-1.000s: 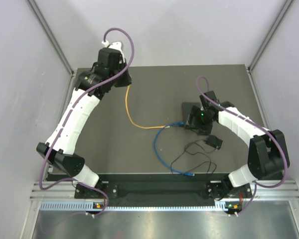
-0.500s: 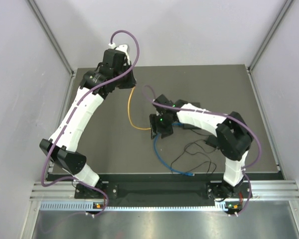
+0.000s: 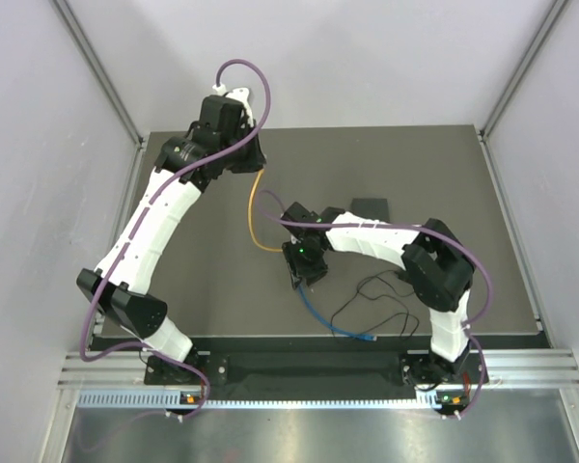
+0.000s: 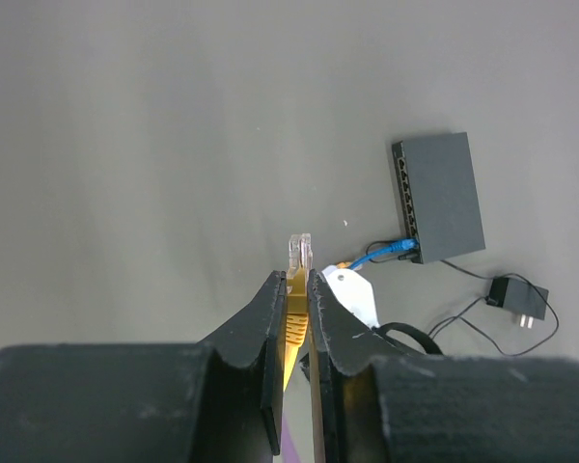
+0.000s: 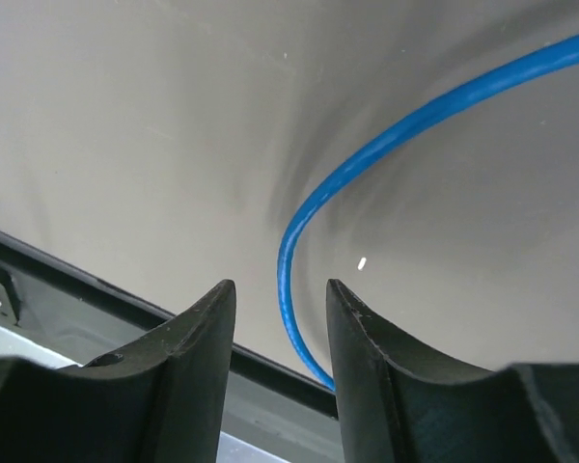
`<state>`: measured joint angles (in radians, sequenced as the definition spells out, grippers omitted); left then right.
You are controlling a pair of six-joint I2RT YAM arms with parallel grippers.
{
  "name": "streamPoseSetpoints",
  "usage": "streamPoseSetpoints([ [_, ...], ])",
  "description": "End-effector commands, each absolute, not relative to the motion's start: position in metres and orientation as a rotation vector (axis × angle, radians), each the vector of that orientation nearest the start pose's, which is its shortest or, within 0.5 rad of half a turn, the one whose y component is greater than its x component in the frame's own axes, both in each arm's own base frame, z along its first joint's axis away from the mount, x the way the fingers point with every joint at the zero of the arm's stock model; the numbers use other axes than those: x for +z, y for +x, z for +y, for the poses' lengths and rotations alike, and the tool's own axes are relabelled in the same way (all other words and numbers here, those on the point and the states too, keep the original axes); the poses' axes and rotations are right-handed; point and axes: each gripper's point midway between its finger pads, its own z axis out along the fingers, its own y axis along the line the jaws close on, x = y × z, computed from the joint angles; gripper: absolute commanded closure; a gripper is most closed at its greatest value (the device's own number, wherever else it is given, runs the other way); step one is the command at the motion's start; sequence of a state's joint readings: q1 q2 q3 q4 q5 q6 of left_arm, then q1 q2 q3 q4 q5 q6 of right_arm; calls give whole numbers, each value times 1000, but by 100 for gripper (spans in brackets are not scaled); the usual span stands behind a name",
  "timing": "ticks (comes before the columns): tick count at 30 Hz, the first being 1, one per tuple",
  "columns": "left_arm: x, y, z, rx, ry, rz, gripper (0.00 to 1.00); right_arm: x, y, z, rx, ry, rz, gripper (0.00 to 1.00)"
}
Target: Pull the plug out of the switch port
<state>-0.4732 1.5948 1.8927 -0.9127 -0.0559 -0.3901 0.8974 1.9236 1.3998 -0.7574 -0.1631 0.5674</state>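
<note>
I should next move the yellow plug with my left gripper toward the left in the top view, then down onto empty table to let go of it.
The switch, a flat black box, lies right of the table's middle. In the left wrist view the switch has a blue plug in a port on its edge. My left gripper is shut on a yellow plug with a clear tip, held high at the far left. Its yellow cable hangs down towards my right gripper. My right gripper is open, low over the blue cable, not touching it.
A small black adapter with a thin black wire lies near the switch. The blue cable's loose end lies at the table's front edge. Grey walls stand on both sides.
My right arm has swung left from the switch to above the blue cable near the table's middle. My left arm has shifted slightly right with the yellow plug.
</note>
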Motion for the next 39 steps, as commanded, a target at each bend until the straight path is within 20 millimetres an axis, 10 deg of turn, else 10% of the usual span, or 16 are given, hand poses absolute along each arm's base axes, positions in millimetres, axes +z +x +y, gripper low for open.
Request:
streamPoseSetpoints([
  [1, 332, 375, -203, -446, 85, 2208, 100, 38, 197, 341, 468, -582, 2948, 57],
  [10, 329, 377, -206, -451, 96, 2222, 100, 22, 192, 339, 460, -621, 2982, 71],
  [14, 324, 379, -206, -436, 107, 2233, 100, 32, 197, 337, 446, -615, 2940, 100],
  [25, 283, 386, -189, -267, 104, 2369, 100, 115, 203, 311, 585, -588, 2629, 100],
  [31, 287, 398, -148, -85, -59, 2347, 100, 96, 196, 261, 493, -462, 2720, 100],
  [39, 312, 422, -98, -134, -245, 2202, 100, 84, 196, 243, 454, -370, 2758, 100],
])
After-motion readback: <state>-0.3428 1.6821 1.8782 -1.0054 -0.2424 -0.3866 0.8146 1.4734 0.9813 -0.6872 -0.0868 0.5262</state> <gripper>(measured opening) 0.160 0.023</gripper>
